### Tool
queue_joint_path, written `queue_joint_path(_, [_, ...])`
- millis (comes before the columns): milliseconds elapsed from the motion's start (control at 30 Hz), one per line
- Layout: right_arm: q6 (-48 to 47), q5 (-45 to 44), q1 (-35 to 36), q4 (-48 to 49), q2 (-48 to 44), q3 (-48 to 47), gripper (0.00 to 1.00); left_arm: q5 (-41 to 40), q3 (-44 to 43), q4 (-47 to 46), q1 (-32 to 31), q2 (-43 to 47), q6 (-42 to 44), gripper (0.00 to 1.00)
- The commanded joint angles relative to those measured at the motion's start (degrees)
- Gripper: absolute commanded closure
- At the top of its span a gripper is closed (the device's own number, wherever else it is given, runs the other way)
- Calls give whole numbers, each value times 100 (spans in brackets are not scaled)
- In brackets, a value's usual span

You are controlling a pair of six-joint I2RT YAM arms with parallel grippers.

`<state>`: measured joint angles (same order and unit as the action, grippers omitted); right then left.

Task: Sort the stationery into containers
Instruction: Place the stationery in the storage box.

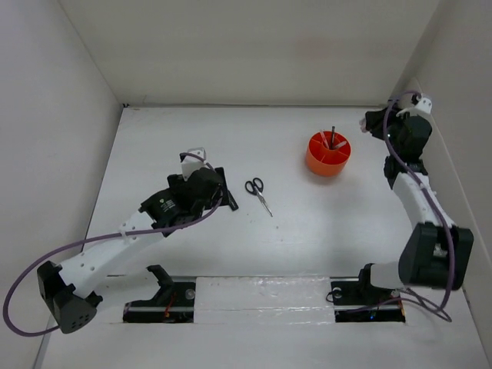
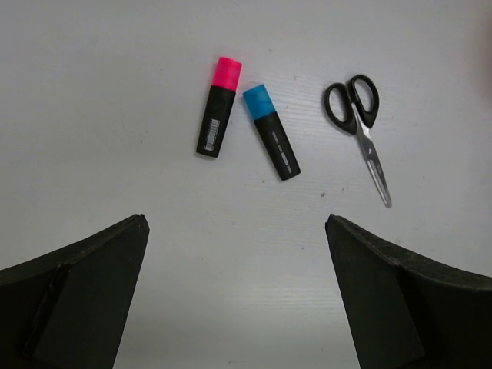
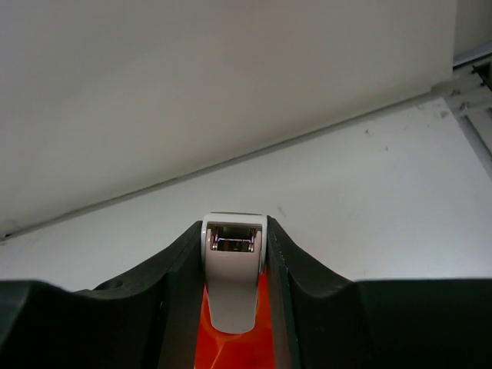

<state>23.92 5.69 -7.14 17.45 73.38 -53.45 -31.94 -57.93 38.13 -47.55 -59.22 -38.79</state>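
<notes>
My right gripper lowers the white item to the left in the top view next, over the nearest section of the organiser (image 1: 328, 153) below, then releases.
My left gripper (image 2: 237, 223) is open and empty above the table; it also shows in the top view (image 1: 224, 194). Ahead of it lie a pink-capped highlighter (image 2: 218, 106), a blue-capped highlighter (image 2: 271, 132) and black-handled scissors (image 2: 360, 131), the scissors also in plain sight in the top view (image 1: 258, 192). My right gripper (image 3: 234, 231) is shut on a small white item (image 3: 233, 284) with a metal-lined opening. It is held beside the orange organiser (image 3: 261, 338). In the top view that gripper (image 1: 373, 123) is just right of the organiser (image 1: 328, 153), which holds a dark pen and a clear pink one.
White walls enclose the table at the back and on both sides. My right arm stands close to the right wall (image 1: 453, 154). A wall-table corner line (image 3: 231, 165) runs ahead of the right gripper.
</notes>
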Motion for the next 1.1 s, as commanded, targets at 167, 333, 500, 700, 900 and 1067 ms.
queue_joint_path(167, [130, 3007, -965, 1734, 2240, -1246, 100, 232, 186, -280, 0, 288, 266, 1])
queue_joint_path(333, [-142, 3525, -1018, 2051, 2645, -1299, 100, 575, 247, -491, 0, 359, 486, 1])
queue_joint_path(500, [-318, 3237, -737, 2113, 2778, -1159, 100, 812, 300, -604, 0, 359, 618, 1])
queue_joint_path(700, [-546, 2438, -544, 2113, 2770, -791, 100, 988, 353, -710, 0, 534, 732, 1])
queue_joint_path(900, [-547, 2234, -429, 2113, 2821, -737, 100, 1041, 353, -763, 0, 534, 785, 1])
queue_joint_path(1067, [-599, 2086, -376, 2060, 2874, -737, 100, 1041, 353, -763, 0, 534, 785, 1])
